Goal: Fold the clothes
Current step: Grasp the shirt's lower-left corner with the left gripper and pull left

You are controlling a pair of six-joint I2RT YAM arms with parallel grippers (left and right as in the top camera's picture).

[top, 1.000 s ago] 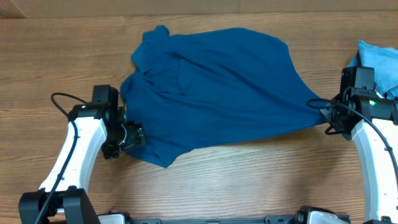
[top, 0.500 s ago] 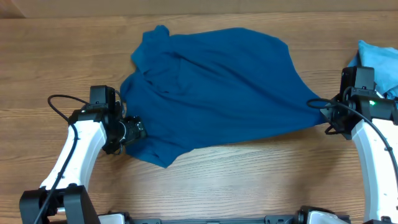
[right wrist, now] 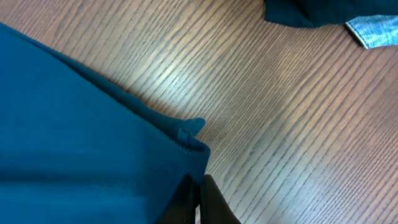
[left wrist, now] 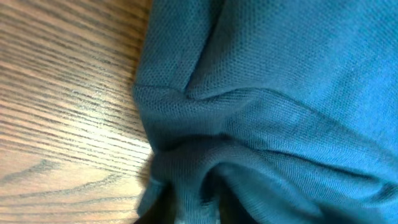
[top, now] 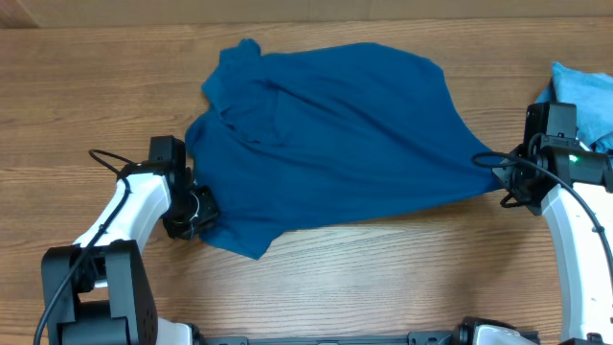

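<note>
I will move my right gripper slightly back over the bare wood at the shirt's right side and release the shirt's corner next, its hem drawn straight.
A dark blue shirt [top: 335,134] lies spread and rumpled across the middle of the wooden table. My left gripper [top: 203,206] sits at its lower left edge. In the left wrist view a bunched fold of the shirt [left wrist: 280,93] is pinched between the dark jaws of that gripper [left wrist: 199,208], which is shut on it. My right gripper [top: 505,177] holds the shirt's right corner. In the right wrist view its fingers [right wrist: 199,199] are shut tight on the hem of the shirt [right wrist: 81,137].
A light blue cloth [top: 584,86] lies at the table's right edge, behind the right arm. The right wrist view shows it [right wrist: 373,28] beside a darker garment [right wrist: 311,12]. Bare wood [top: 383,278] runs along the front.
My left gripper came down onto the shirt's lower left edge and closed on a fold of it. The right arm and the shirt's far side stayed put.
</note>
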